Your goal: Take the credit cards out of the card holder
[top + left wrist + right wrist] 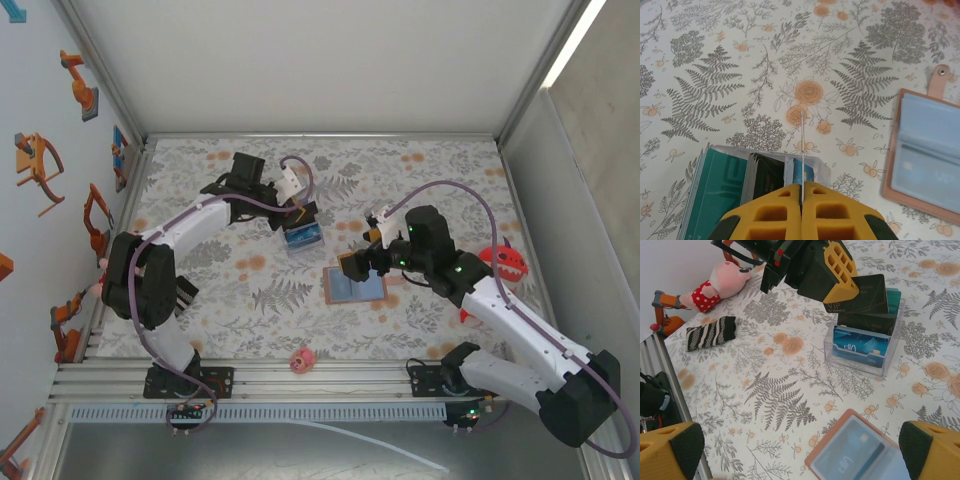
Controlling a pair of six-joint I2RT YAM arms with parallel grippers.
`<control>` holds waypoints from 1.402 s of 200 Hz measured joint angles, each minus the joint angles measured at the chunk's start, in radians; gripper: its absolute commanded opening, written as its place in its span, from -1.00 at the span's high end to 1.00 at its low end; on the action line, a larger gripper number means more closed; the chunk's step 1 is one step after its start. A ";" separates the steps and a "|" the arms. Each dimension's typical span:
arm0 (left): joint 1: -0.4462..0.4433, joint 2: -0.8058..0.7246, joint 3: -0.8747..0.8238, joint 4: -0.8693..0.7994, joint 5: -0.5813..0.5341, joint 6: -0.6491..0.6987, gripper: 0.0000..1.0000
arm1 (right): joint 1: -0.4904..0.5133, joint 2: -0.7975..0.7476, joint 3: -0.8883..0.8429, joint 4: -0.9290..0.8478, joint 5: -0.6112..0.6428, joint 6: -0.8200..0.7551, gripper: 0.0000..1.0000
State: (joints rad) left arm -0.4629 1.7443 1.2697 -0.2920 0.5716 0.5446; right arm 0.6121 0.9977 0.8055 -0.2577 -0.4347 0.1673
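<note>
My left gripper lowers onto the dark stack in the clear box (766, 176) next and releases its dark credit card, since that stack holds matching dark cards.
The card holder (355, 285) lies open and flat on the flowered table, tan-brown with pale blue pockets; a card shows inside a pocket (860, 452). My right gripper (800, 450) hangs open just above its far edge, holding nothing. My left gripper (802, 187) is shut on a dark credit card (865, 290), seen edge-on (802, 145) in the left wrist view. It holds that card over a clear box (865, 347) where teal and dark credit cards (730, 175) stand upright. The card holder (927, 155) lies to the right of the box.
A pink plush toy (720, 287) and a striped black item (710, 332) lie near the left wall. A red toy (505, 260) sits at the right side. A small pink toy (302, 360) rests by the near edge.
</note>
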 measured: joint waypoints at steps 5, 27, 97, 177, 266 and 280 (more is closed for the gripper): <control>0.000 0.008 0.000 0.007 -0.006 0.001 1.00 | 0.000 0.000 0.000 0.000 0.005 0.000 -0.99; 0.000 0.042 0.000 0.031 -0.033 0.012 1.00 | 0.000 -0.001 0.000 0.000 0.016 0.000 -0.99; 0.000 0.112 0.022 0.040 -0.094 0.072 1.00 | 0.000 -0.019 0.000 -0.001 0.037 0.001 -0.98; 0.000 0.158 0.077 0.014 -0.120 0.118 0.87 | 0.000 -0.020 0.000 0.000 0.041 0.008 -0.99; 0.000 0.163 0.077 0.002 -0.156 0.125 0.66 | 0.000 -0.018 0.000 0.000 0.062 0.025 -0.99; 0.000 0.163 0.077 -0.001 -0.161 0.125 0.61 | 0.000 -0.011 0.000 0.000 0.062 0.032 -0.99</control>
State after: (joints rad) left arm -0.4629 1.9072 1.3464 -0.2932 0.4103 0.6693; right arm 0.6121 0.9871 0.8055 -0.2577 -0.3725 0.1989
